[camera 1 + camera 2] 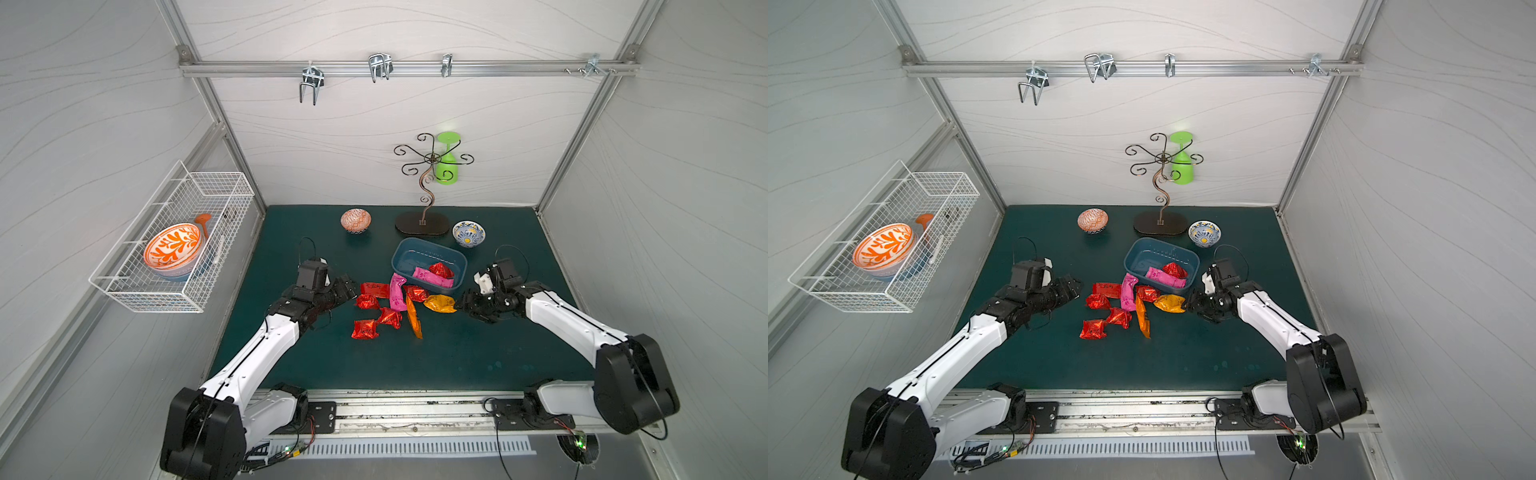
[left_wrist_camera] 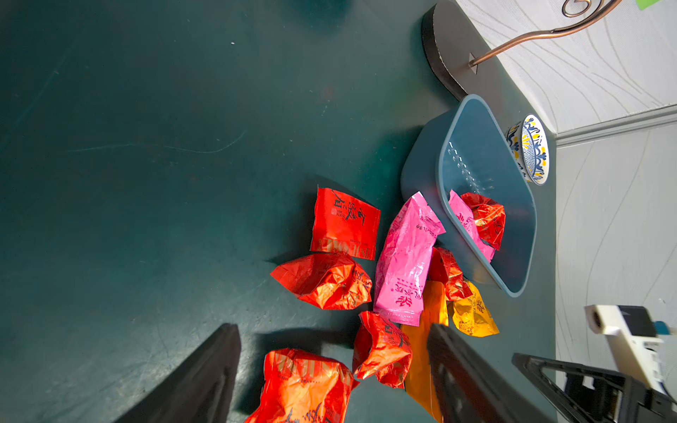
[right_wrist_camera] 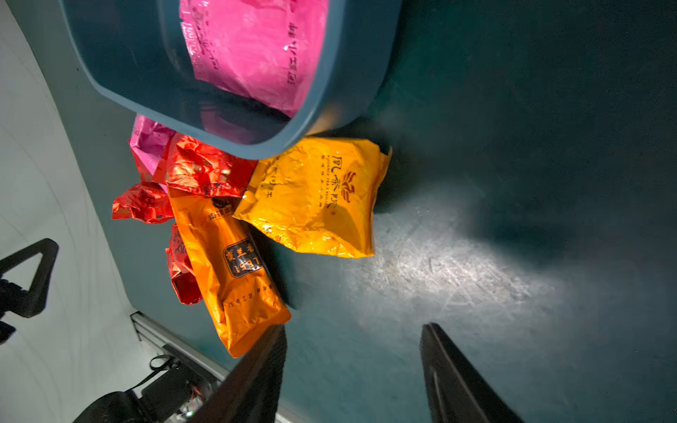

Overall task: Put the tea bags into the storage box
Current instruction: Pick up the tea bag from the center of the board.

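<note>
My right gripper should next move down to the yellow tea bag and close on its edge away from the pile, since that edge lies clear on the open mat.
The dark blue storage box [image 1: 409,255] [image 1: 1144,257] stands on the green mat and holds a magenta tea bag [image 1: 432,277] and a red one [image 1: 440,270]. Several more tea bags lie in a pile in front of it: red ones [image 1: 365,329] [image 2: 326,280], a magenta one [image 1: 397,291] [image 2: 403,256] leaning on the box wall, a long orange one [image 1: 413,318] [image 3: 227,256] and a yellow one [image 1: 440,303] [image 3: 315,197]. My left gripper [image 1: 351,286] [image 2: 333,329] is open at the pile's left edge. Just right of the yellow bag, my right gripper [image 1: 459,305] [image 3: 354,327] is open and empty.
A red-patterned bowl [image 1: 355,220] and a blue-yellow bowl [image 1: 468,233] sit at the back, either side of a metal cup stand [image 1: 423,223] holding a green cup [image 1: 447,166]. A white wire basket [image 1: 174,286] with an orange bowl hangs on the left wall.
</note>
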